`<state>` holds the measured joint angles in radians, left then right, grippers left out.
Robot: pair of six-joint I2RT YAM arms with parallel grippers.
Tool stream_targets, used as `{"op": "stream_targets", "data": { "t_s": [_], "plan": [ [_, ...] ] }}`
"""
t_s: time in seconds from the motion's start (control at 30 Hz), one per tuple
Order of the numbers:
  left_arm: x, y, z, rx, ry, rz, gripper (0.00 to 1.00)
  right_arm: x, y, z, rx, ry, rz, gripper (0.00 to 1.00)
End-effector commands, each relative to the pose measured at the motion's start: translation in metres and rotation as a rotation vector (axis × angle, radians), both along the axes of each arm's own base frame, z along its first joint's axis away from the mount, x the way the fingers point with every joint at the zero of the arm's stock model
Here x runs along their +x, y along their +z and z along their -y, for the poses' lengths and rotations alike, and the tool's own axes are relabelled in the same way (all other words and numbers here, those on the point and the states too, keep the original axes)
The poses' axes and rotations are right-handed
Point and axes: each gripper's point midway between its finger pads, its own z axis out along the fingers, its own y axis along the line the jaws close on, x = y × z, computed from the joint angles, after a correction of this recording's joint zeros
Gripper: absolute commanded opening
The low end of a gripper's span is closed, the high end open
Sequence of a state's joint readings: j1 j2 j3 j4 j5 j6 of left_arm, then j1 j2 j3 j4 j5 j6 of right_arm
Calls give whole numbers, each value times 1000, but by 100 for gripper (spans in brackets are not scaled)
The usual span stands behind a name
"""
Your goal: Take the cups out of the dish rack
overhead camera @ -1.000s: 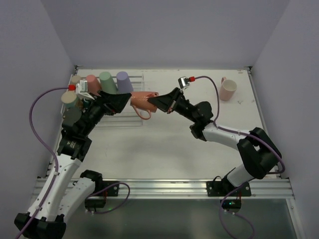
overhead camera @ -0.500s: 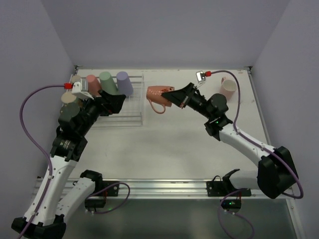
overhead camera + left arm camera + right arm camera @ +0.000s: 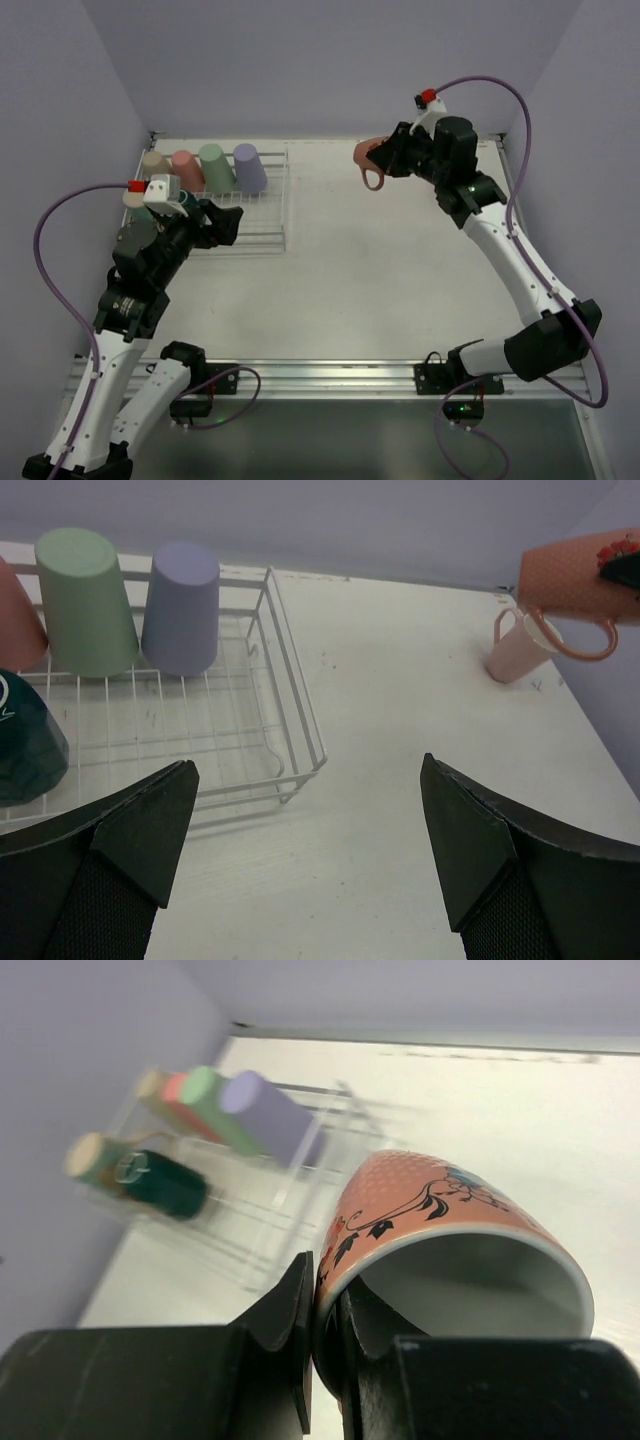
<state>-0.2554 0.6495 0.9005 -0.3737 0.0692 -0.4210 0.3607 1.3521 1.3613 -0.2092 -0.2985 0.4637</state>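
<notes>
My right gripper tilts downward and lowers the mug to the table (image 3: 408,195) beside the pale pink mug next, as the salmon floral mug (image 3: 367,156) hangs sideways.
The dish rack (image 3: 262,238) stands at the far left and also shows in the left wrist view (image 3: 297,695). Beige (image 3: 152,160), pink (image 3: 187,170), mint green (image 3: 215,166) and lilac (image 3: 249,167) tumblers stand upside down along its back. A dark green cup (image 3: 22,748) sits at its left front. My right gripper (image 3: 388,160) is shut on the rim of a salmon floral mug (image 3: 367,156), one finger inside and one outside, and holds it in the air at the far right (image 3: 440,1210). My left gripper (image 3: 227,224) is open and empty over the rack's front right corner (image 3: 308,772).
A pale pink mug (image 3: 518,650) stands upright on the table at the far right, below the held mug. Another beige-topped cup (image 3: 134,196) sits at the rack's left end. Walls close in the table at the back and both sides.
My right gripper has carried the salmon mug away from the rack toward the far right. My left arm has drawn back to the left.
</notes>
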Motion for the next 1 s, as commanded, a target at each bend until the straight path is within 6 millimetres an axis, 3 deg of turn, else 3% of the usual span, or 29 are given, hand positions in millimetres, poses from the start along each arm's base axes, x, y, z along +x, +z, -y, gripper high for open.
{"op": "stream_targets", "data": {
  "t_s": [0.0,0.07,0.1,0.13,0.23,0.43,0.5,0.53,0.67,0.97],
  "plan": [
    [4,-21,0,70,-19,-18,100,34,-34,42,-341,-139,-44,0],
    [4,-27,6,62,-53,-32,100,45,-40,56,-450,-161,-92,0],
    [5,-28,9,49,-64,-35,100,59,-68,57,-509,-157,-161,0],
    [4,-29,12,41,-78,-32,100,64,-66,67,-576,-187,-178,0],
    [2,-35,20,16,-124,-29,100,84,-92,85,-687,-220,-264,0],
    [6,-63,19,86,-98,-62,100,116,-132,117,-747,-235,-380,0],
    [6,-68,24,96,-118,-73,100,122,-142,121,-759,-228,-404,0],
    [6,-70,26,101,-122,-76,100,126,-158,122,-770,-223,-435,0],
    [5,-74,29,131,-133,-84,100,132,-191,130,-830,-200,-474,0],
    [5,-76,29,145,-126,-87,100,146,-217,140,-854,-185,-484,0]
  ]
}}
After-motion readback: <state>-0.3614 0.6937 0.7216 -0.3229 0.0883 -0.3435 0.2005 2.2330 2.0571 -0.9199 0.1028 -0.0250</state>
